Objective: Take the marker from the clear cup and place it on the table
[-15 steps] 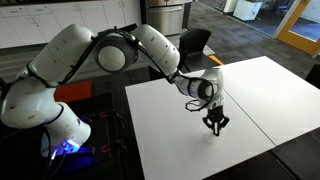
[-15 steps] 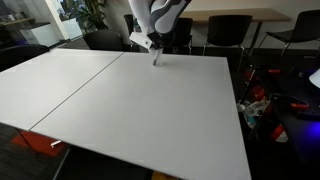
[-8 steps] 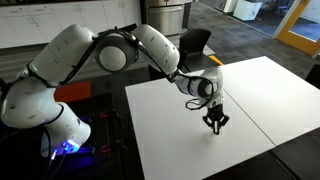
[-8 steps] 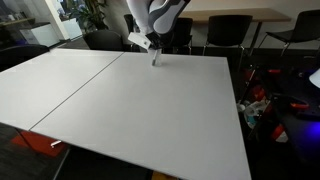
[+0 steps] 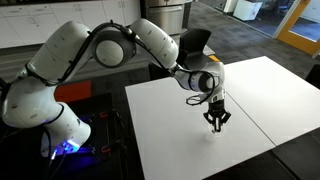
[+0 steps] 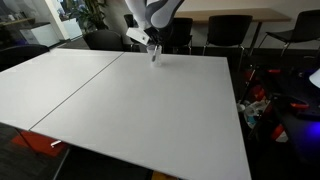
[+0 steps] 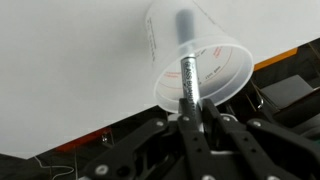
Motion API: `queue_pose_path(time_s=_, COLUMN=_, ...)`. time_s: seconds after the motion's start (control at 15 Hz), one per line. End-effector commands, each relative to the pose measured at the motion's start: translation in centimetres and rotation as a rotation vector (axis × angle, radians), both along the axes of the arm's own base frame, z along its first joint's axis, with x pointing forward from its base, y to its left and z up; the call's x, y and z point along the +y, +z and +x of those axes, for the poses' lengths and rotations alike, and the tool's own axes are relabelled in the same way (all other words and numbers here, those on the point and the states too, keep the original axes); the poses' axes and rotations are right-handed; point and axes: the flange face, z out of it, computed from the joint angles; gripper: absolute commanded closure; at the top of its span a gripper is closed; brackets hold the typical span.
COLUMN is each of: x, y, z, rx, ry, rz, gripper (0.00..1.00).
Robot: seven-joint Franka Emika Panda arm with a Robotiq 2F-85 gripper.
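The gripper raises the marker (image 7: 186, 65) clear of the cup next, carries it back, lowers and releases it. The bare tabletop lies back toward the base from the gripper.
In the wrist view the clear cup (image 7: 200, 60) stands on the white table (image 7: 60, 70), seen from above. The dark marker (image 7: 186, 65) stands inside it, and its upper end sits between my gripper's fingers (image 7: 190, 118), which are shut on it. In both exterior views my gripper (image 5: 215, 118) (image 6: 156, 43) hangs fingers-down just above the table (image 5: 180, 140) (image 6: 140, 100). The cup and marker are small there, but can be made out beneath the gripper.
A dark seam (image 6: 75, 95) splits the tabletop into two panels. Black office chairs (image 6: 225, 35) stand beyond the far edge. Cables and clutter (image 6: 262, 105) lie on the floor beside the table. The table edge (image 7: 270, 62) runs close to the cup.
The arm has shifted slightly, with the gripper a little higher above the table in the exterior views. The grip looks the same.
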Motion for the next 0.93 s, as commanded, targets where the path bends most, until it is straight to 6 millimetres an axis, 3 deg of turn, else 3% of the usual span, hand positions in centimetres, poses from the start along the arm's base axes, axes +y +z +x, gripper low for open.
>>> queue_pose_path(time_s=0.0, x=0.9, y=3.5, z=-1.3, rx=0.068, ry=-0.012, rz=-0.006, gripper=0.96)
queue_pose_path(time_s=0.53, x=3.5, y=9.8, z=-4.9, rx=0.157, ry=-0.004, rz=-0.115, gripper=0.96)
queue_pose_path(time_s=0.87, x=6.7, y=13.1, z=-7.1, rx=0.061, ry=0.098, rz=-0.168, gripper=0.96)
